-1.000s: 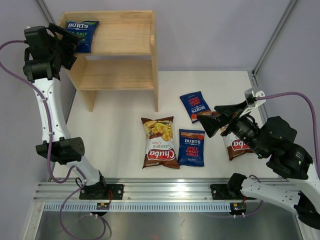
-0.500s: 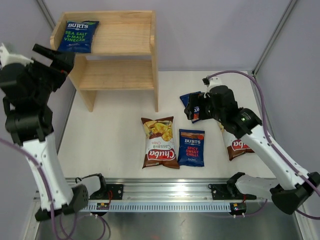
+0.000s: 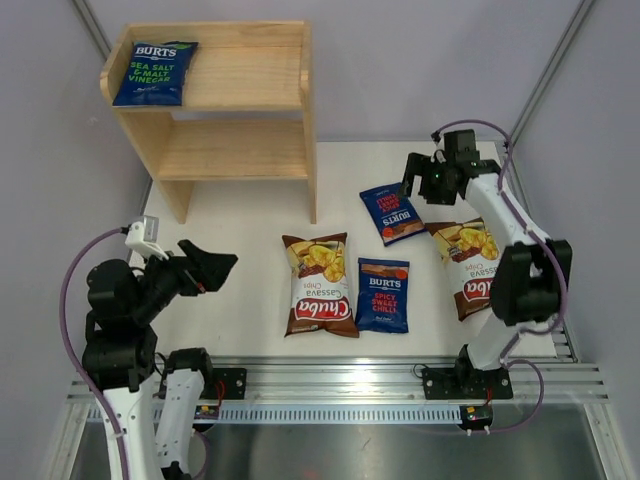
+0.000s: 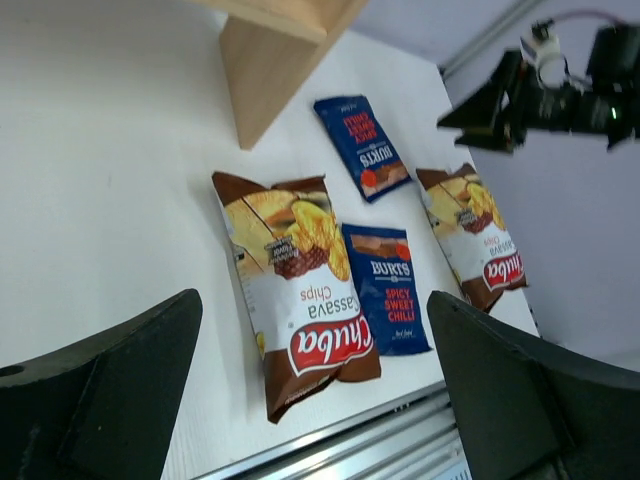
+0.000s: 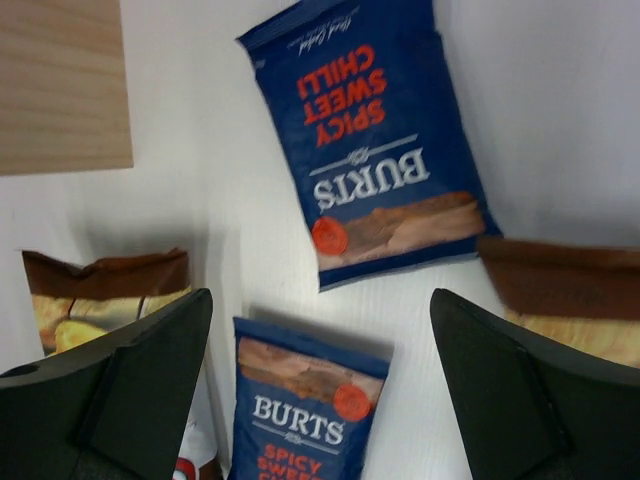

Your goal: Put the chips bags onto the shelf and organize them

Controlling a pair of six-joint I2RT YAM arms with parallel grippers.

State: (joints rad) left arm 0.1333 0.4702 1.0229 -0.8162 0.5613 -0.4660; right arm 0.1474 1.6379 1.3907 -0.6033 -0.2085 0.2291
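Next I will lower my right gripper onto the far Burts bag's long edge away from the shelf side panel, because the bare tabletop there leaves room for a finger.
The wooden shelf stands at the far left, with the green-lettered Burts bag lying at the left of its top tier. On the table lie a Chuba bag, a red-lettered Burts bag, a second red-lettered Burts bag and a second Chuba bag. My left gripper is open and empty, well above the table at the near left, facing the bags. My right gripper is open and empty above the far Burts bag.
The shelf's lower tier holds nothing. A shelf side panel stands close to the far Burts bag. The metal rail runs along the near edge. Grey walls close in left and right.
My left arm came away from the shelf's top tier and dropped to the near left, leaving the green-lettered bag there. My right arm swung from the near right to the far side, over the far Burts bag.
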